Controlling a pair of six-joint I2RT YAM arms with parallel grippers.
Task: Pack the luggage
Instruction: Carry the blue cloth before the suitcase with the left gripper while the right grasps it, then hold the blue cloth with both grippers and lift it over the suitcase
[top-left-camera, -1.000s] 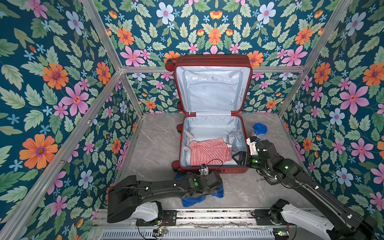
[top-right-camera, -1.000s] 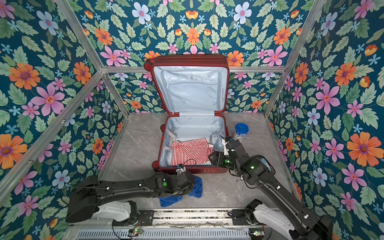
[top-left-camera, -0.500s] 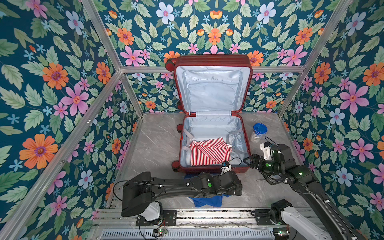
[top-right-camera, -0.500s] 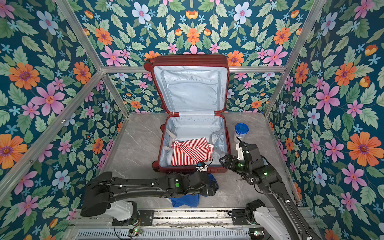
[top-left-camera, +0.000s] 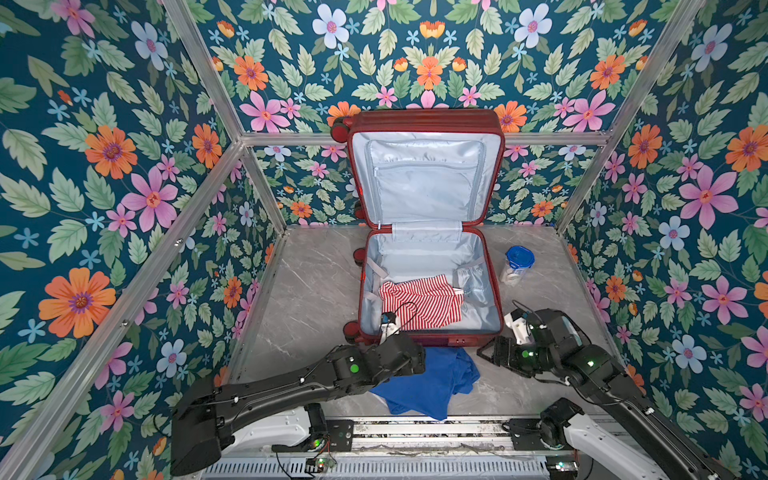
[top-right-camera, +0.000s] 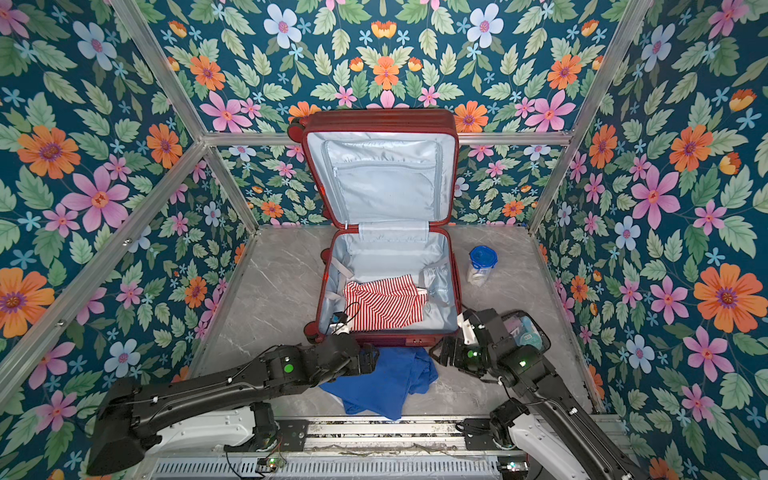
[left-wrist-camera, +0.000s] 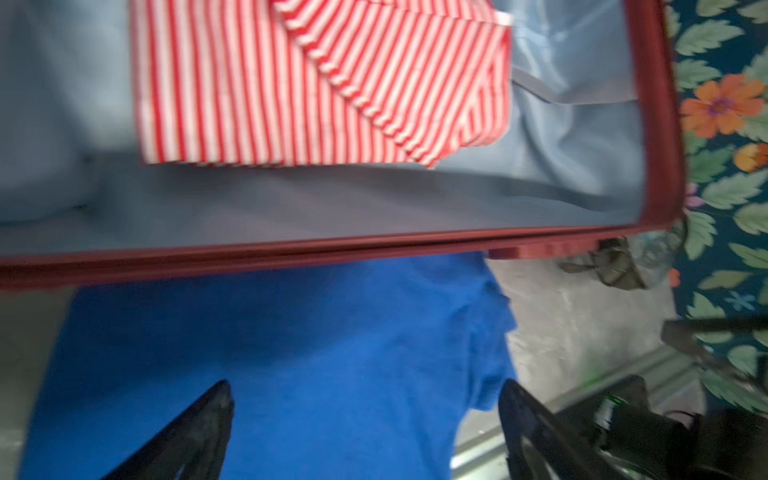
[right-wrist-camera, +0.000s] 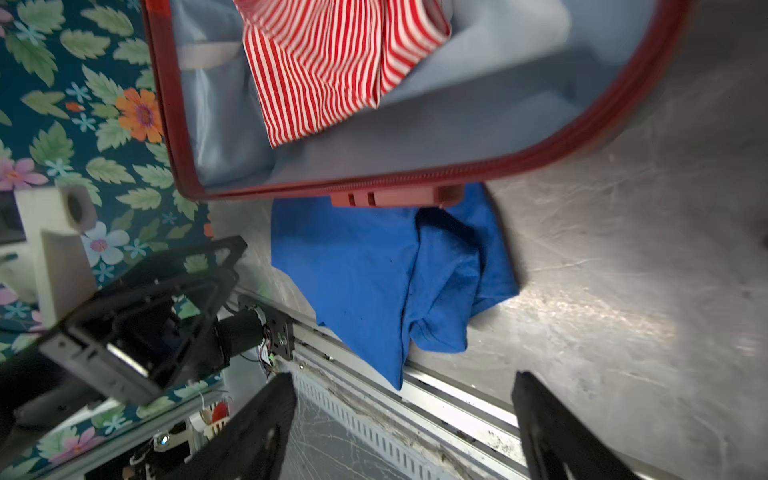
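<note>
I should move my left gripper back down onto the blue cloth's side edge (top-left-camera: 389, 393) (left-wrist-camera: 54, 392) farthest from my right gripper, because my right gripper is open beside the opposite edge.
The luggage (top-left-camera: 428, 178) (top-right-camera: 382, 183) lies open in both top views, its lid upright against the back wall. A red-and-white striped garment (top-left-camera: 424, 301) (left-wrist-camera: 291, 83) (right-wrist-camera: 324, 62) rests in its lower half. In front of its rim (left-wrist-camera: 332, 249) a crumpled blue cloth (top-left-camera: 436, 378) (top-right-camera: 390, 382) (right-wrist-camera: 365, 266) lies on the table. My left gripper (top-left-camera: 417, 358) (left-wrist-camera: 365, 390) hovers open over the cloth's left part, holding nothing. My right gripper (top-left-camera: 492, 353) (right-wrist-camera: 405, 378) stands open and empty just right of the cloth.
A clear jar with a blue lid (top-left-camera: 517, 264) (top-right-camera: 482, 264) stands right of the suitcase. A clear pouch (top-right-camera: 525, 328) lies partly under my right arm. The cloth's near corner overhangs the metal rail (top-left-camera: 415, 432) at the table's front. Flowered walls enclose three sides.
My left gripper swung right and back, and its jaws went from shut to open. The blue cloth now lies spread further right. My right gripper drew back from the suitcase's front corner.
</note>
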